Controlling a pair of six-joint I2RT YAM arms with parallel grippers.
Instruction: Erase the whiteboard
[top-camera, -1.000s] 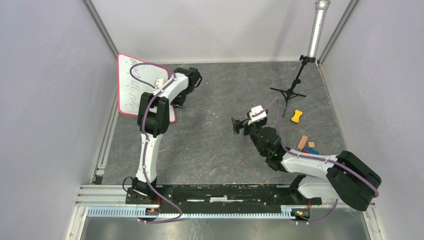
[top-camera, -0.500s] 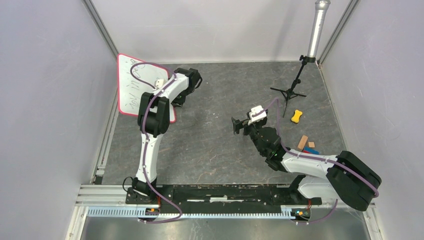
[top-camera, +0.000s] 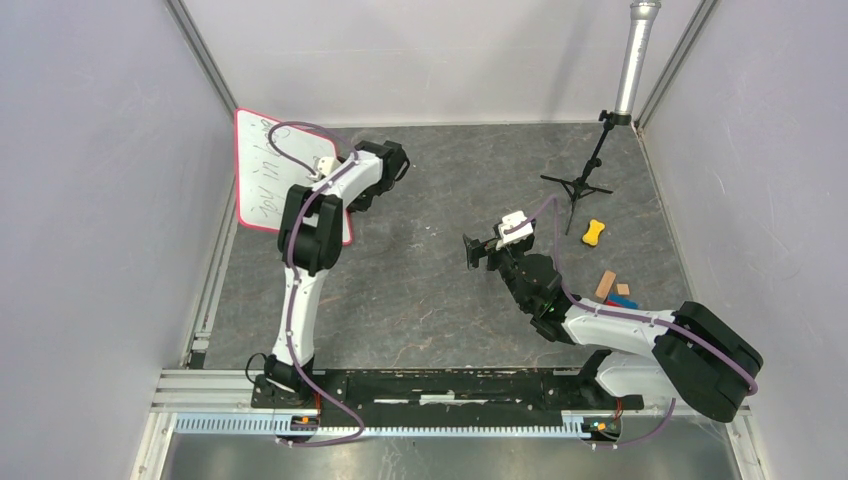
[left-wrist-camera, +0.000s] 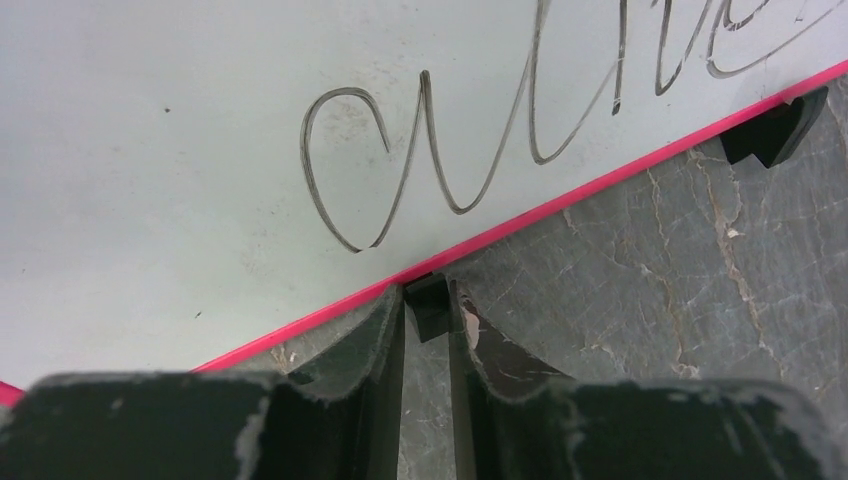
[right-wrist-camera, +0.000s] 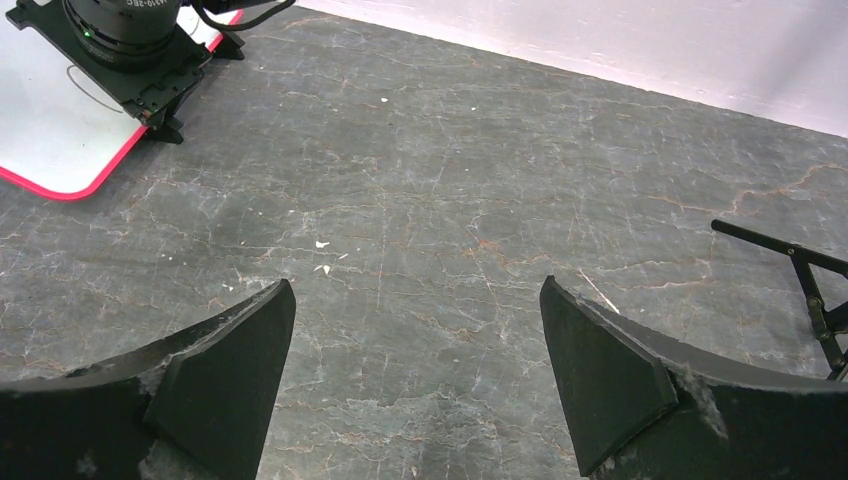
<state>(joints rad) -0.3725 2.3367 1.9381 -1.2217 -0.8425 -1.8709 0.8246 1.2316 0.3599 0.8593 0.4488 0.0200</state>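
Observation:
I should pull the small black clip back and to the right in the top view and then let go of it, because the floor is bare on that side of my left gripper.
The whiteboard (top-camera: 262, 175) lies at the far left of the floor, white with a red rim and dark handwriting (left-wrist-camera: 430, 140). In the left wrist view its red rim (left-wrist-camera: 600, 180) runs diagonally. My left gripper (left-wrist-camera: 428, 300) is shut on a small black clip (left-wrist-camera: 430, 310) on that rim. A second clip (left-wrist-camera: 775, 130) sits further along the edge. In the top view the left gripper (top-camera: 358, 200) is at the board's right edge. My right gripper (top-camera: 470, 250) is open and empty over the bare floor mid-table (right-wrist-camera: 415, 350). The board's corner (right-wrist-camera: 50, 150) shows in the right wrist view.
A black tripod (top-camera: 580, 180) holding a grey cylinder (top-camera: 634, 55) stands at the far right, with one leg (right-wrist-camera: 790, 255) in the right wrist view. A yellow bone-shaped piece (top-camera: 595, 232) and several coloured blocks (top-camera: 615, 290) lie at the right. Walls close off three sides.
My left gripper has closed and its cable has swung. The whiteboard and the right arm look unmoved.

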